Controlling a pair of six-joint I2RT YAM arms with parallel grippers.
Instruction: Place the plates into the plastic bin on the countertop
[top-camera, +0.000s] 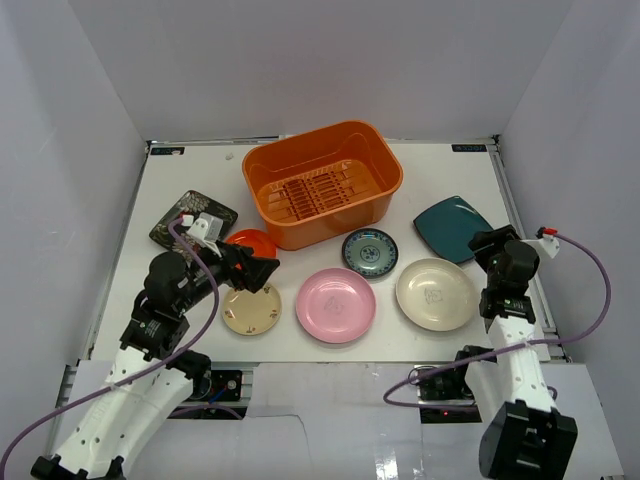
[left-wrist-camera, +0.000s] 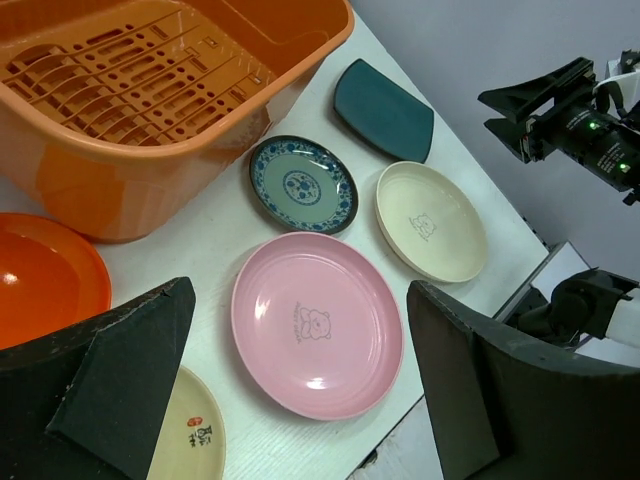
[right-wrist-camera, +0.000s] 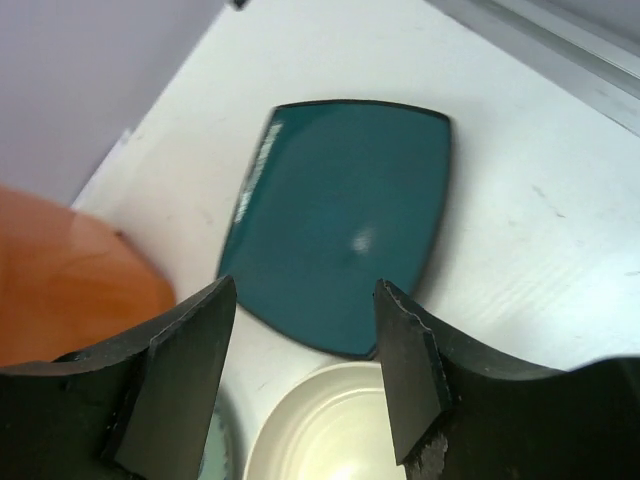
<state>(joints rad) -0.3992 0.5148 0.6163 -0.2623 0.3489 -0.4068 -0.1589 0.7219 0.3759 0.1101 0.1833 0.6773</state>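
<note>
My right gripper should next lower its open fingers onto the teal plate's near edge (top-camera: 467, 256) (right-wrist-camera: 429, 250) below it, because the bare countertop beside that edge leaves room for the fingers.
The orange plastic bin (top-camera: 322, 183) stands at the back middle with nothing in it; it also shows in the left wrist view (left-wrist-camera: 140, 110). On the white countertop (top-camera: 300, 345) lie the black floral square plate (top-camera: 190, 220), red-orange plate (top-camera: 250, 241), beige plate (top-camera: 251, 309), pink plate (top-camera: 336, 305), blue-green patterned plate (top-camera: 370, 252), cream plate (top-camera: 436, 294) and teal square plate (top-camera: 452, 228). My left gripper (top-camera: 262, 274) is open and empty above the beige and red-orange plates. My right gripper (right-wrist-camera: 305, 340) is open and empty over the teal plate's (right-wrist-camera: 345, 220) near edge.
White walls bound the table on the left, back and right. The right arm's wrist (left-wrist-camera: 585, 120) shows in the left wrist view beyond the cream plate (left-wrist-camera: 430, 222). The table's front edge runs just below the pink plate (left-wrist-camera: 315, 325).
</note>
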